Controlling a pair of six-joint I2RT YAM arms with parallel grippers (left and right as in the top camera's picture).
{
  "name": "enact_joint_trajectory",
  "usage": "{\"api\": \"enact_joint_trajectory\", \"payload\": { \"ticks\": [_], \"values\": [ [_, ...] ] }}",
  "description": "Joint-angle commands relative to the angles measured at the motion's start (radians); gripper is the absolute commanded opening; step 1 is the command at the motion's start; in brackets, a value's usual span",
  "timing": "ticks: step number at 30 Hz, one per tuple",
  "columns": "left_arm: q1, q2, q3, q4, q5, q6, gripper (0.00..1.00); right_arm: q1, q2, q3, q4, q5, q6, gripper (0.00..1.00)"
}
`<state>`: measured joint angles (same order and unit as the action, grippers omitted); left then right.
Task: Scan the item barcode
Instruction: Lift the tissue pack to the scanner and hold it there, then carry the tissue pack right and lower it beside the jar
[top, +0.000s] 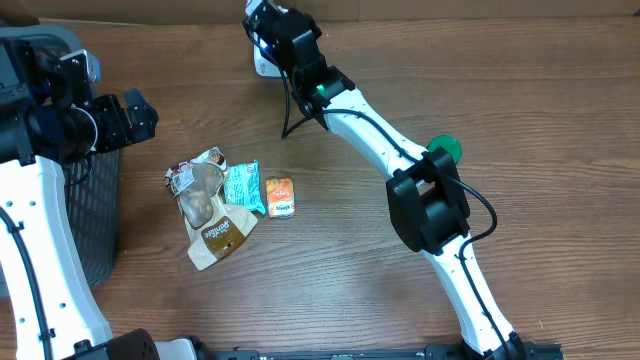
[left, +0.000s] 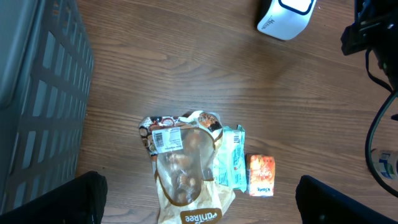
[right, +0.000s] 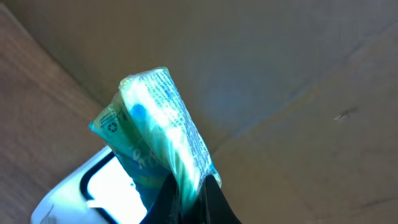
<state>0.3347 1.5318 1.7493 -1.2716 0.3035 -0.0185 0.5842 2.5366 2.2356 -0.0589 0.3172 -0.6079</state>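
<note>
The packet should be released beside the green round object, as that side of the object is clear of the pile. My right gripper needs to move back from the scanner (top: 262, 66) and down there next.
My right gripper (top: 268, 35) (right: 189, 193) is shut on a teal snack packet (right: 158, 124) and holds it just above the white barcode scanner (top: 262, 66) (right: 93, 186) (left: 285, 15) at the table's far edge. The packet's printed side faces the wrist camera; no barcode shows on it. My left gripper (top: 135, 115) (left: 205, 205) hangs open, high above a pile of items: a brown pouch (top: 215, 235) (left: 186, 186) with a white barcode label (left: 166, 140), a second teal packet (top: 243, 187) (left: 231, 158) and an orange packet (top: 281, 197) (left: 260, 175). It touches none of them.
A dark grey slatted basket (top: 95, 200) (left: 37, 93) stands at the left edge of the table. A green round object (top: 445, 148) lies behind the right arm. A cardboard wall (right: 280, 74) runs along the back. A black cable (top: 292, 120) hangs from the right arm.
</note>
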Motion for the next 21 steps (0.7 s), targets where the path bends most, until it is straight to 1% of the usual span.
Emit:
{"api": "enact_joint_trajectory", "payload": {
  "ticks": [1, 6, 9, 12, 15, 17, 21],
  "values": [
    [-0.002, -0.001, 0.013, 0.000, 0.001, 0.016, 1.00, 0.004, -0.079, 0.008, -0.044, -0.005, 0.036, 0.04],
    [-0.002, -0.001, 0.013, 0.000, 0.001, 0.016, 0.99, -0.002, -0.207, 0.009, -0.211, -0.013, 0.201, 0.04],
    [-0.002, -0.001, 0.013, 0.000, 0.001, 0.016, 1.00, -0.006, -0.302, 0.009, -0.383, -0.016, 0.396, 0.04],
    [-0.002, -0.001, 0.013, 0.000, 0.000, 0.016, 1.00, -0.021, -0.399, 0.010, -0.628, -0.017, 0.648, 0.04],
    [-0.002, -0.001, 0.013, 0.000, 0.001, 0.016, 1.00, -0.047, -0.462, 0.010, -0.867, -0.034, 0.831, 0.04],
    [-0.002, -0.001, 0.013, 0.000, 0.001, 0.016, 1.00, -0.069, -0.481, 0.010, -1.014, -0.069, 0.914, 0.04],
    [-0.002, -0.001, 0.013, 0.000, 0.001, 0.016, 0.99, -0.119, -0.469, 0.008, -1.259, -0.117, 0.987, 0.04]
  ]
}}
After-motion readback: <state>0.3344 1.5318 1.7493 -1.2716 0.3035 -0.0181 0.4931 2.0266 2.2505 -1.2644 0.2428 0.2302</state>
